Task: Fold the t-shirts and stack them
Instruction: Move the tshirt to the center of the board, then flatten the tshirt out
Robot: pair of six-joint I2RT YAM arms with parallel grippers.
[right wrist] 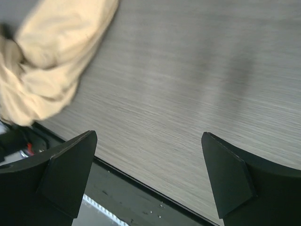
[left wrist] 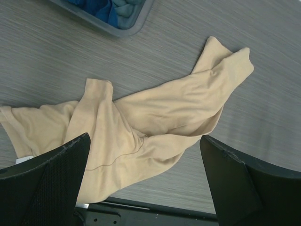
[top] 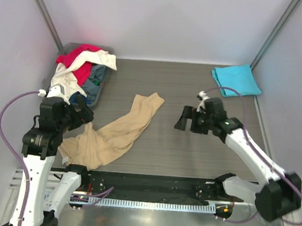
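Next I will move my right gripper left in the top view and down onto the tan shirt's far bin-side corner, which juts out below it on that side.
A tan t-shirt lies crumpled in a long diagonal strip on the table, also seen in the left wrist view and at the upper left of the right wrist view. My left gripper hovers open above its lower left end, nothing between the fingers. My right gripper is open over bare table to the right of the shirt, its fingers empty. A folded turquoise t-shirt lies at the back right. Red, white and dark blue-grey t-shirts spill from the bin.
A grey plastic bin stands at the back left, its corner showing in the left wrist view. A black rail runs along the near table edge. White walls close in on three sides.
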